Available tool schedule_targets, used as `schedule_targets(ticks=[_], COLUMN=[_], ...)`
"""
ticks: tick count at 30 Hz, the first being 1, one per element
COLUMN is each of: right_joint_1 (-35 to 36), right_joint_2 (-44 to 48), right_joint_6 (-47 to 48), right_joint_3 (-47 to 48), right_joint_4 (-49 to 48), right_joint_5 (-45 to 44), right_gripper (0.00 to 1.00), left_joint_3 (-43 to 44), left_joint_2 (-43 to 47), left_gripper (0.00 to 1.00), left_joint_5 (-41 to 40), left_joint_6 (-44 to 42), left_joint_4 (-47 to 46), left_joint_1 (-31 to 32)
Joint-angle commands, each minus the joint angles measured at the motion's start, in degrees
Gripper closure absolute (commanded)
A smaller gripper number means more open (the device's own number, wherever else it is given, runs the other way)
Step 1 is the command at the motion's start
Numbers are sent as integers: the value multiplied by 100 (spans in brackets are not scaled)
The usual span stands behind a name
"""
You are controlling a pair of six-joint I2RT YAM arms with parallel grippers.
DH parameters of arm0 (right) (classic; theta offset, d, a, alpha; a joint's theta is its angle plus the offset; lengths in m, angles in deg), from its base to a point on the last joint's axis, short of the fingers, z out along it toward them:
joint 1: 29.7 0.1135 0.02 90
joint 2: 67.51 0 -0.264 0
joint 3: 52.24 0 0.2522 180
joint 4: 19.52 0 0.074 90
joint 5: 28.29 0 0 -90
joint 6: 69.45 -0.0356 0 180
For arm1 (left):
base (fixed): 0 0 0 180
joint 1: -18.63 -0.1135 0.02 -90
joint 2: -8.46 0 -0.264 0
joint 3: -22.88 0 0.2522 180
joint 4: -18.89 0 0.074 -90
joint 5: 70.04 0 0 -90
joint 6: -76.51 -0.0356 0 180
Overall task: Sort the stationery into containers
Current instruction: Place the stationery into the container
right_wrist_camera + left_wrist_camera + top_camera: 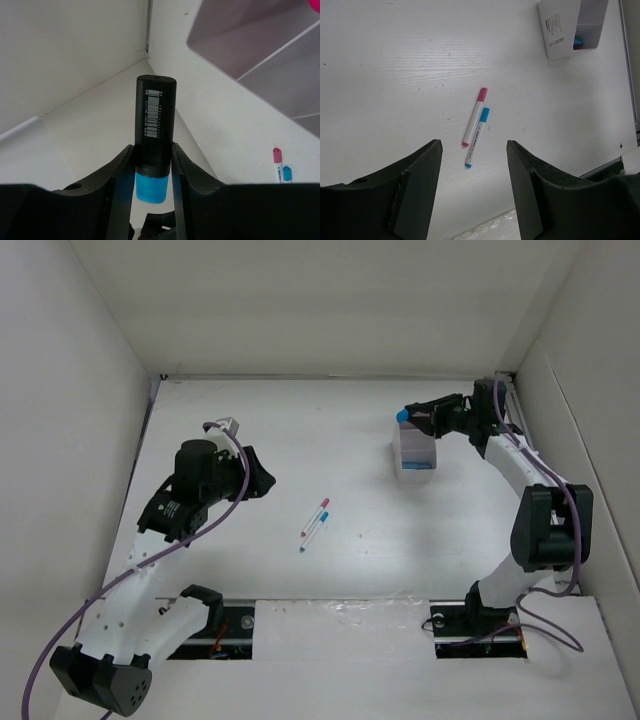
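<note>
Next, my right gripper lowers the black marker from above the container's rim into the white container's far section (413, 427) (245, 35) and releases it, since that section lies below.
Two thin white pens lie side by side at the table's middle, one with a pink cap (322, 510) (475, 123), one with a blue cap (313, 530) (477, 136). The white divided container (415, 452) (560, 30) (240, 45) stands at the back right with a blue piece inside. Just above its far end my right gripper (415, 417) (153, 146) is shut on a black marker with a blue end (402, 415) (156, 115). My left gripper (262, 480) (474, 150) hangs open and empty left of the pens, well above the table.
White walls close in the table on the left, back and right. A rail runs along the right wall behind the container (512, 405). A taped strip (340, 612) lies along the near edge between the arm bases.
</note>
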Motion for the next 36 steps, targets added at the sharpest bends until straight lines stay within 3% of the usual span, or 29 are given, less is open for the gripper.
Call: schedule_targets(ticks=[1,18,29,33,34,36], right_joint_1=[-23,-313,-366,-366,-366,-366], right_joint_2=[-33,-349,-666,-719,-719,-666], right_joint_6=[-328,-557,-969,-1023,-1075,-1075], right_joint_3=[-146,-543,-543,-490,-490,-490], right_joint_4=[-485,-775,-1180,-1180,-1232,-1232], right_joint_5=[199,85,85,85,85,85], right_gripper=[89,89,82,68,59,50], left_joint_3=[194,194,194,194,194,194], left_joint_2=[72,-34,-34,18,19,19], left_gripper=[49,49,49,49,49,49], left_joint_5=[30,-23,-127,-128,-128,-128], left_joint_6=[-9,-9,-9,43,44,44], left_joint_4=[-34,-87,-87,-87,-87,-87], left_joint_1=[16,16,16,16,16,16])
